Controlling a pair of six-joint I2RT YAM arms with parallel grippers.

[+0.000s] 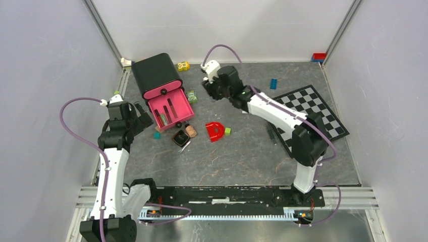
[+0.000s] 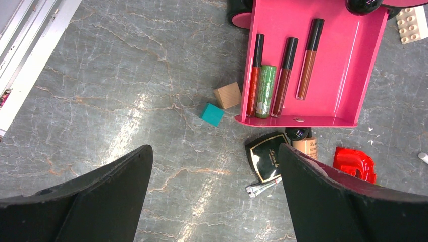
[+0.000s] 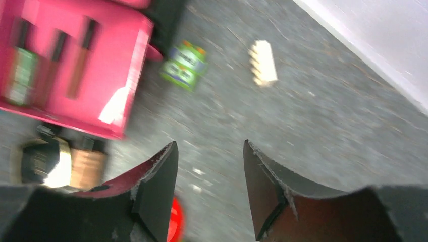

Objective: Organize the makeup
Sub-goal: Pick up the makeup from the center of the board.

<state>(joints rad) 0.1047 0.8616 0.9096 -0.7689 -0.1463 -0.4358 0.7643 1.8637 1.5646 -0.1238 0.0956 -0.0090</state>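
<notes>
My right gripper will next swing toward the white-tipped piece [image 1: 246,112], which lies below and to the right in the top view, and come down onto it.
A pink drawer [image 2: 348,70] stands pulled out of a black and pink box [image 1: 155,74]. In it lie three slim dark-red/brown tubes [image 2: 284,75] and a green tube [image 2: 264,91]. In front of the drawer lie a square black compact [image 2: 266,156], a small beige black-capped bottle [image 2: 305,143] and silver tweezers [image 2: 261,187]. My left gripper [image 2: 214,166] is open and empty, above the bare table left of the compact. My right gripper [image 3: 209,166] is open and empty, up behind the drawer's right side; its view is blurred.
A teal cube [image 2: 211,114] and a wooden cube [image 2: 227,95] lie left of the drawer. A red D-shaped piece [image 1: 215,131], coloured bricks [image 1: 192,97] and a cream brick [image 3: 263,63] lie around. A chessboard [image 1: 313,113] is at the right.
</notes>
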